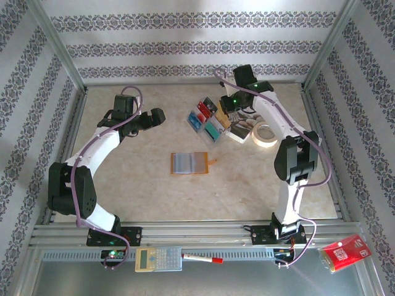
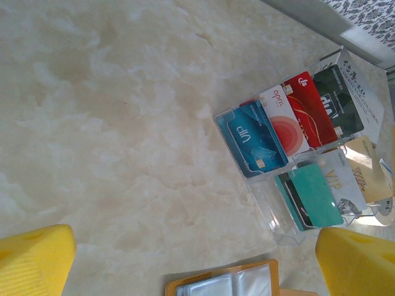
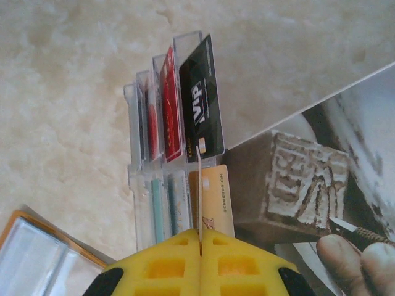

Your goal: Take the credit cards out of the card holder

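The right gripper lowers the card into the tan card's slot [image 1: 223, 117] [image 3: 216, 194] next and releases it, since the slot lies below, in line with the pale card's edge.
The orange card holder [image 1: 190, 163] lies open and flat mid-table, its grey-clear sleeves up; its top edge [image 2: 228, 280] shows at the bottom of the left wrist view, and a corner [image 3: 37, 259] appears in the right wrist view. Credit cards stand in a clear rack [image 1: 210, 120]: blue [image 2: 253, 142], red [image 2: 308, 108], black [image 3: 200, 105], teal [image 2: 315, 194], tan [image 3: 216, 197]. My right gripper [image 3: 200, 233] hangs over the rack's right end, shut on a thin pale card [image 3: 200, 185] seen edge-on. My left gripper [image 2: 197, 265] stands wide open and empty, left of the rack.
A printed brochure [image 3: 321, 185] lies right of the rack, with a tape roll [image 1: 266, 134] beyond it. At the near rail sit a calculator [image 1: 158, 259], a red marker [image 1: 200, 259] and a red packet [image 1: 344, 251].
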Controlling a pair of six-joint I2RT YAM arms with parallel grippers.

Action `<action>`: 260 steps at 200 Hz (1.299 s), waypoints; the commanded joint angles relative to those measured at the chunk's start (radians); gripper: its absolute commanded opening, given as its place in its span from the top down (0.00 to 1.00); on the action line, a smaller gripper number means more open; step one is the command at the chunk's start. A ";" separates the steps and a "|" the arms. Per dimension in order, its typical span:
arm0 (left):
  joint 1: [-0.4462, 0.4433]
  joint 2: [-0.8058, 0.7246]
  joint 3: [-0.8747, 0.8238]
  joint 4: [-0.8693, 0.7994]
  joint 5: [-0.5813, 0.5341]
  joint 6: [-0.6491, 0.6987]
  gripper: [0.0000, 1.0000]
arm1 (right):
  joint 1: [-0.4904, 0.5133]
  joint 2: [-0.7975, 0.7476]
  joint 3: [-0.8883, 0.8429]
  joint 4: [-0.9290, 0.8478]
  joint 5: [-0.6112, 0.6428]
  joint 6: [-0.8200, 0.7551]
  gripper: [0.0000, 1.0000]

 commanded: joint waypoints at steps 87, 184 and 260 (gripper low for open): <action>0.014 0.019 0.007 -0.010 0.007 0.024 0.00 | -0.001 0.119 0.150 -0.163 0.034 -0.075 1.00; 0.016 0.016 -0.001 0.008 0.025 0.026 0.00 | 0.003 0.153 0.194 -0.221 0.031 -0.098 0.96; 0.016 0.010 0.004 0.008 0.032 0.024 0.00 | 0.015 0.089 0.260 -0.243 0.062 -0.028 0.76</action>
